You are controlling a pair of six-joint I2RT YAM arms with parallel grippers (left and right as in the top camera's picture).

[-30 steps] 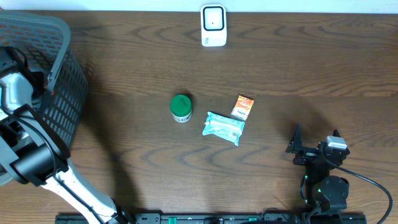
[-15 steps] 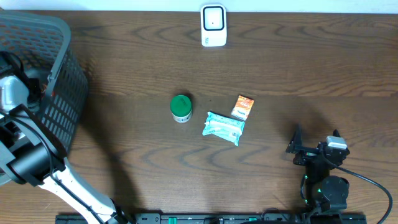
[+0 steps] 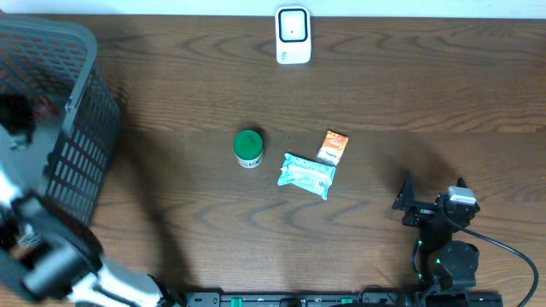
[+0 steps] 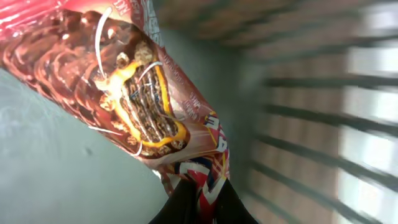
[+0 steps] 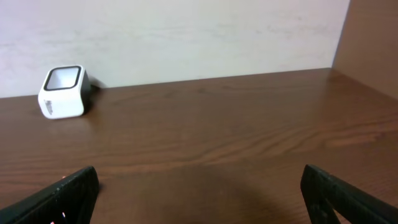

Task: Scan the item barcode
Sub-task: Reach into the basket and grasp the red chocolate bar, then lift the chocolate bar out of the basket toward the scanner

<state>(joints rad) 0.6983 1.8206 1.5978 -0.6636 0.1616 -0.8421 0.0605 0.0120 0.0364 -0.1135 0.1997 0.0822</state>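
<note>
The left gripper will rise to clear the basket's sides, cross to the right in the overhead view to the gap between the jar and the wipes packet, then lower and release there.
In the left wrist view, a red snack packet [image 4: 124, 93] printed with a chocolate bar hangs inside the grey basket. My left gripper [image 4: 202, 194] is shut on its lower crimped end. Seen from overhead, the left arm is a blur over the basket [image 3: 81, 128], with a bit of red packet [image 3: 44, 107] showing. The white barcode scanner [image 3: 292, 34] stands at the table's far edge and also shows as the scanner [image 5: 61, 92] in the right wrist view. My right gripper [image 3: 433, 198] rests at the front right. Its fingers are spread wide in the right gripper [image 5: 199, 186] view, with nothing between them.
A green-lidded jar [image 3: 248, 147], a teal wipes packet [image 3: 307, 175] and a small orange sachet [image 3: 333, 146] lie mid-table. The basket's slatted walls [image 4: 323, 124] close in around the left gripper. A pale wall runs behind the scanner.
My left gripper has shut on the end of the red packet. The left arm has shifted and now blurs in the overhead view. The right arm has not moved.
</note>
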